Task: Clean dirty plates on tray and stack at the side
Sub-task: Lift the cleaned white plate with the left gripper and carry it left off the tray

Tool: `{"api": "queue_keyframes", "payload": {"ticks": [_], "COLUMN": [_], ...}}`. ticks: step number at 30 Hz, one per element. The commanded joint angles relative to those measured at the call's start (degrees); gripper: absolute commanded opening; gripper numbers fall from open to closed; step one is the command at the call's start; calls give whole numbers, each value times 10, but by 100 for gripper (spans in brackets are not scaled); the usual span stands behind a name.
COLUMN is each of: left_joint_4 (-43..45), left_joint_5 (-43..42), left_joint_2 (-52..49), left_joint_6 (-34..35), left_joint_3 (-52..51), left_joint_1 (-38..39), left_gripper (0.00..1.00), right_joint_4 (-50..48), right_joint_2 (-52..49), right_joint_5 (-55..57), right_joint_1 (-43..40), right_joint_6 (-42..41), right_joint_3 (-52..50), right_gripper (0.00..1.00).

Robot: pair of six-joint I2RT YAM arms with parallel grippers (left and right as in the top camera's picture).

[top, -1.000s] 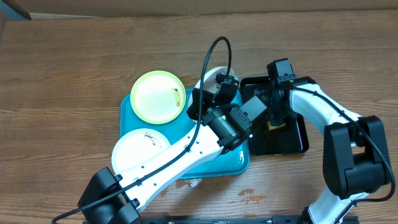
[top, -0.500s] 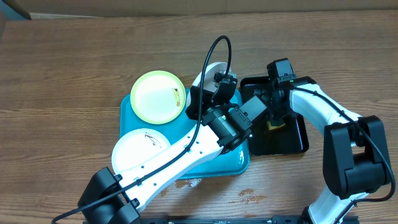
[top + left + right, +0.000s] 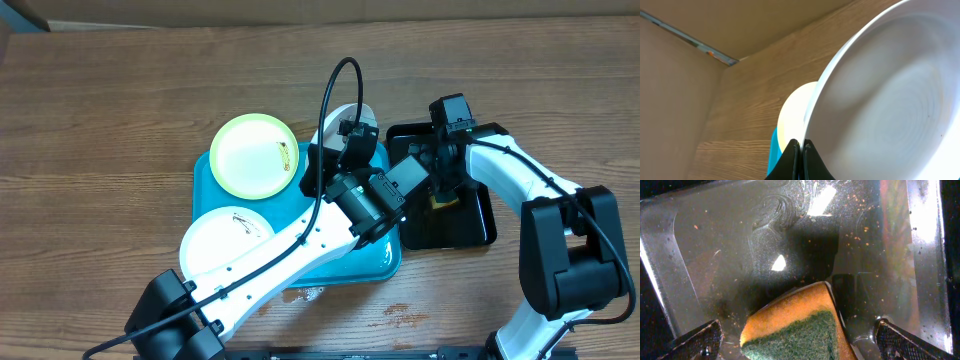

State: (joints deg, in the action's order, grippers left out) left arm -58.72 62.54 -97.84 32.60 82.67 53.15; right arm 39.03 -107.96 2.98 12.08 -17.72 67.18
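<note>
Next, my left gripper moves the white plate left in the overhead view, past the yellow-green plate (image 3: 118, 167) to bare tabletop, then lowers and releases it.
In the overhead view the turquoise tray (image 3: 372, 262) holds a pale yellow-green plate (image 3: 254, 156) with a small smear and a white plate (image 3: 222, 245) with dark marks. My left gripper (image 3: 348, 140) is shut on the rim of a second white plate (image 3: 348, 112), which stands tilted on edge above the tray's far right corner. The left wrist view shows that plate (image 3: 890, 100) pinched in my left gripper (image 3: 801, 145), with the yellow-green plate (image 3: 792, 115) behind. My right gripper (image 3: 800, 342) hangs open over an orange and green sponge (image 3: 795, 325), its fingers on either side.
The sponge lies in a glossy black tray (image 3: 470, 228) right of the turquoise one, speckled with crumbs in the right wrist view (image 3: 740, 240). Wet patches (image 3: 305, 293) mark the wooden table near the front edge. A cable loops above the left arm.
My left gripper has shifted slightly left and back with the white plate. The right arm has not moved.
</note>
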Motion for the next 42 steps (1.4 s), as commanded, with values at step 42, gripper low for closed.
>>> {"api": "queue_keyframes", "payload": {"ticks": [42], "left_joint_4": [134], "left_joint_5": [-564], "left_joint_2": [-116], "left_joint_6": [-104], "left_joint_3": [14], "left_joint_1": [-888], "left_gripper": [4], "right_joint_4": [-2], "right_joint_2": [3], "right_joint_5": [3], "right_joint_1": [-2], "right_joint_6": [2], "right_joint_3": [7], "right_gripper": [100]}}
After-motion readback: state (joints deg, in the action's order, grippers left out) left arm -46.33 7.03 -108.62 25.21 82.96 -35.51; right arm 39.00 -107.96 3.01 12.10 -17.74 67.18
